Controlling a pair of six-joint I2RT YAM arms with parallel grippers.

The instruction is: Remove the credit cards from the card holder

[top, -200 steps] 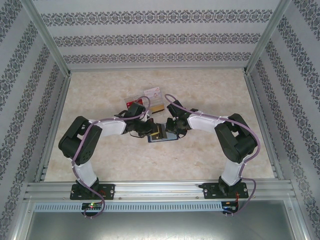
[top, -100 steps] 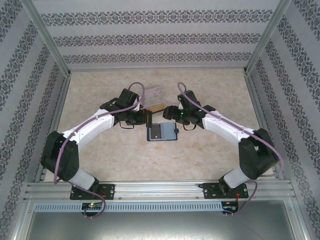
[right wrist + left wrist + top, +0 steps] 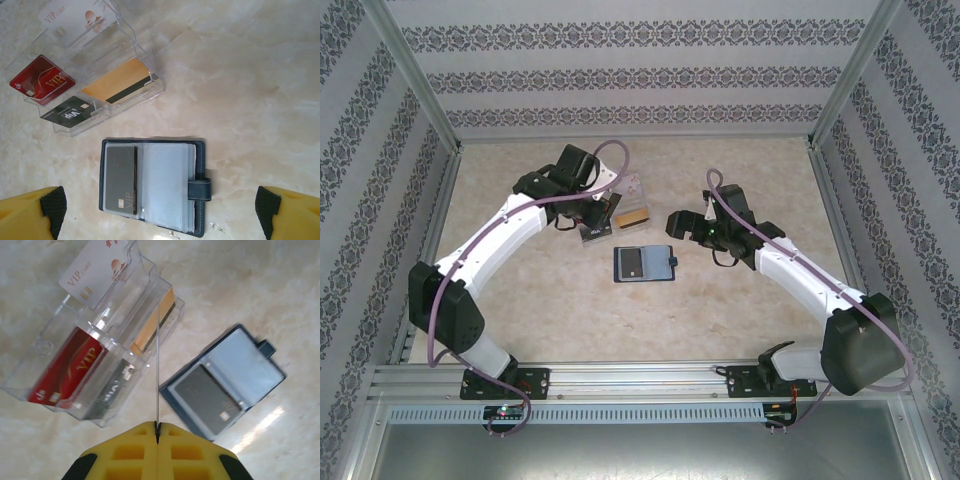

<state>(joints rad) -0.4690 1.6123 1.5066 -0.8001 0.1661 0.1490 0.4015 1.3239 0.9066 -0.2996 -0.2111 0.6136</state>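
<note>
My left gripper needs to turn and lower the thin dark card into the tray slot with the black card [image 3: 596,231] [image 3: 110,395] to release it, because it hangs at an angle to that slot.
The navy card holder [image 3: 643,264] lies open on the table, and a dark grey card [image 3: 121,177] sits in its left clear sleeve. My left gripper [image 3: 157,427] is shut on a thin card [image 3: 158,365] seen edge-on, which it holds over a clear plastic tray [image 3: 145,285]. In that tray lie a red card [image 3: 67,367], a white card [image 3: 97,265], a black card [image 3: 110,395] and an orange-gold card [image 3: 152,327]. My right gripper [image 3: 678,222] hangs wide open above the card holder [image 3: 152,185], touching nothing.
The clear tray [image 3: 125,45] stands just behind the card holder, toward the back left. Patterned walls and metal rails [image 3: 430,100] close in the marble table on three sides. Bare tabletop stretches to the right and front of the holder.
Both grippers have lifted away from the card holder. The left one carried its card back-left to the tray. The right one opened and drew off to the right.
</note>
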